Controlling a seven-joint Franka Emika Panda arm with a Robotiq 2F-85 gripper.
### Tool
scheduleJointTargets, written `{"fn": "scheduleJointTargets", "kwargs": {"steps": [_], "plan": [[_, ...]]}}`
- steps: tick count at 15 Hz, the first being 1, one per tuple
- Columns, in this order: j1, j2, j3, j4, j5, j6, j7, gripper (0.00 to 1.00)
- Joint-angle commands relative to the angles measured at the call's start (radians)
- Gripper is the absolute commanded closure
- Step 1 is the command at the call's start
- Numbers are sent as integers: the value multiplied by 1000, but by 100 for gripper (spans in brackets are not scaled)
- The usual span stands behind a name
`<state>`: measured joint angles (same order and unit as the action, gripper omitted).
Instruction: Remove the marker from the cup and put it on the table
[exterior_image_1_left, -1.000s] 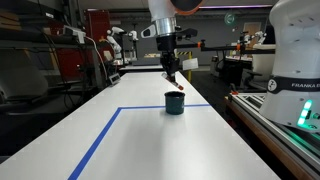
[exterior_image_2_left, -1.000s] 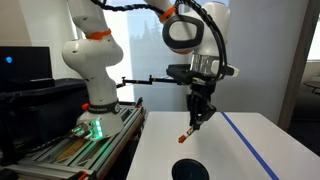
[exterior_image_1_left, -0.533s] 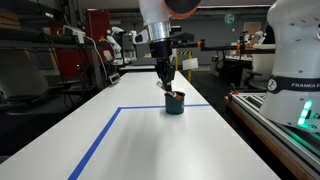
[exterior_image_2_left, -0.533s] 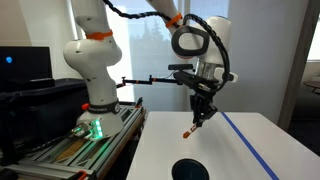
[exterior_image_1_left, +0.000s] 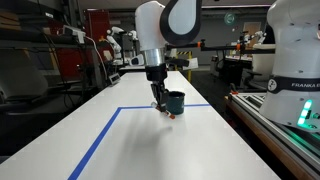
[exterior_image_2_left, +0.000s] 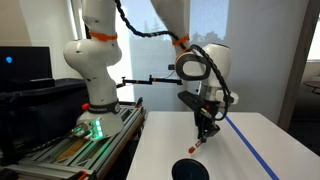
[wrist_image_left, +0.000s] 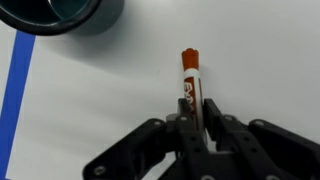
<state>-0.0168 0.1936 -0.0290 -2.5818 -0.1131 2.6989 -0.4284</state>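
Observation:
A clear spot on the bare tabletop beside the cup lies just below my gripper. I should lower my gripper slightly outward toward it and release the marker (wrist_image_left: 188, 80) there.
My gripper (wrist_image_left: 194, 118) is shut on the red marker (wrist_image_left: 188, 80), which points away from the jaws towards the white table (wrist_image_left: 100, 110). In both exterior views the gripper (exterior_image_1_left: 160, 103) (exterior_image_2_left: 205, 133) hangs low over the table with the marker tip (exterior_image_1_left: 170, 113) (exterior_image_2_left: 194, 148) close to or at the surface; I cannot tell whether it touches. The dark teal cup (exterior_image_1_left: 175, 101) (exterior_image_2_left: 189, 170) stands just beside the gripper, and its rim shows at the top left of the wrist view (wrist_image_left: 70, 15). The cup looks empty.
Blue tape lines (exterior_image_1_left: 100, 140) (exterior_image_2_left: 248, 150) (wrist_image_left: 15, 80) mark the table. The white robot base (exterior_image_2_left: 92, 75) stands on a dark-edged bench (exterior_image_2_left: 70, 150) beside the table. My white base (exterior_image_1_left: 295, 50) and a bench edge (exterior_image_1_left: 265, 120) flank the table's side.
The arm has come down and moved away from above the cup, carrying the marker. The marker tip is now near the table beside the cup.

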Motion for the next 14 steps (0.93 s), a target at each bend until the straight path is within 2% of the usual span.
{"fn": "scheduleJointTargets", "kwargs": {"steps": [1, 7, 13, 14], "plan": [[7, 116, -6, 42, -74, 88, 93, 95], [28, 220, -35, 89, -150, 183, 174, 95], [23, 212, -35, 58, -154, 263, 157, 95], [20, 201, -32, 47, -156, 276, 150, 64]]}}
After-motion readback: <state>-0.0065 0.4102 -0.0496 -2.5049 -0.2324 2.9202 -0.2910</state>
